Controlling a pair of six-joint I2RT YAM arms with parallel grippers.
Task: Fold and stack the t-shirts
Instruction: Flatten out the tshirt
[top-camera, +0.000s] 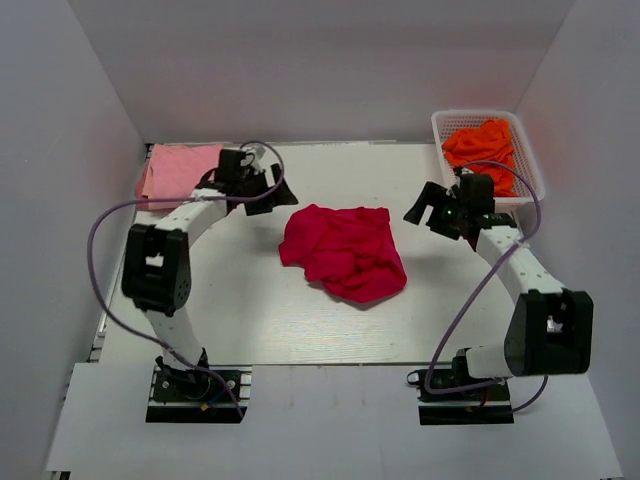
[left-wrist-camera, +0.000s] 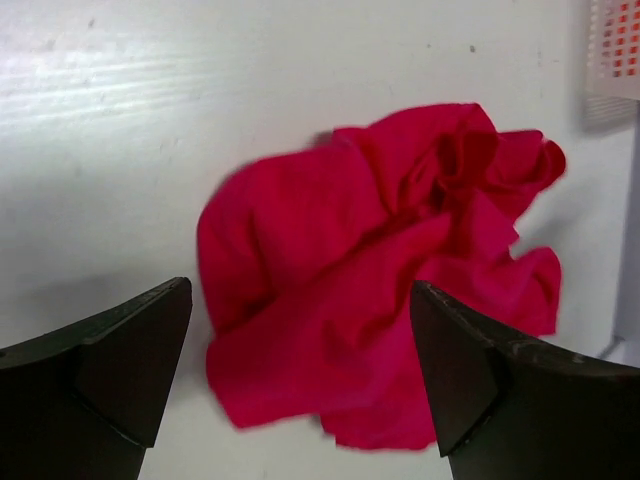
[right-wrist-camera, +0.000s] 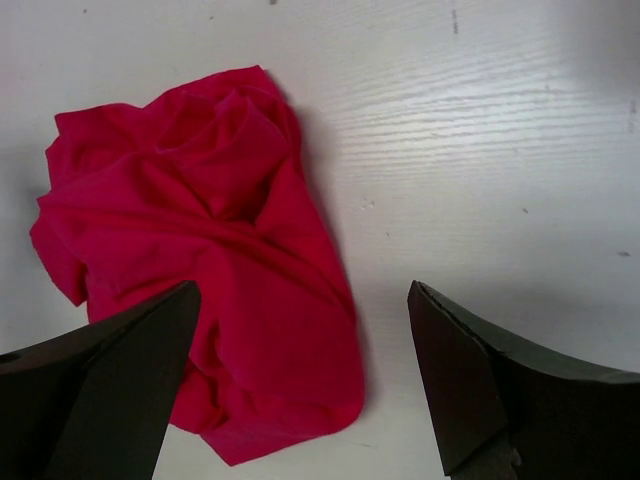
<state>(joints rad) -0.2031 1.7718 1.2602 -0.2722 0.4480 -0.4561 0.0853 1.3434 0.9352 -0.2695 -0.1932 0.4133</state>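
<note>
Next, my left gripper comes down and across onto the red shirt's far corner nearest it. That corner lies below and to its right in the top view.
A crumpled crimson-red t-shirt (top-camera: 345, 252) lies in a heap at the middle of the table; it also shows in the left wrist view (left-wrist-camera: 370, 270) and the right wrist view (right-wrist-camera: 200, 260). A light pink t-shirt (top-camera: 178, 170) lies flat at the back left. Orange t-shirts (top-camera: 482, 147) sit bunched in a white basket (top-camera: 529, 160) at the back right. My left gripper (top-camera: 275, 192) hovers open and empty to the left of the red shirt. My right gripper (top-camera: 428, 212) hovers open and empty to its right.
White walls close the table in at the back and both sides. A purple cable (top-camera: 100, 240) loops off the left arm and another (top-camera: 470, 300) off the right arm. The basket's corner shows in the left wrist view (left-wrist-camera: 612, 50).
</note>
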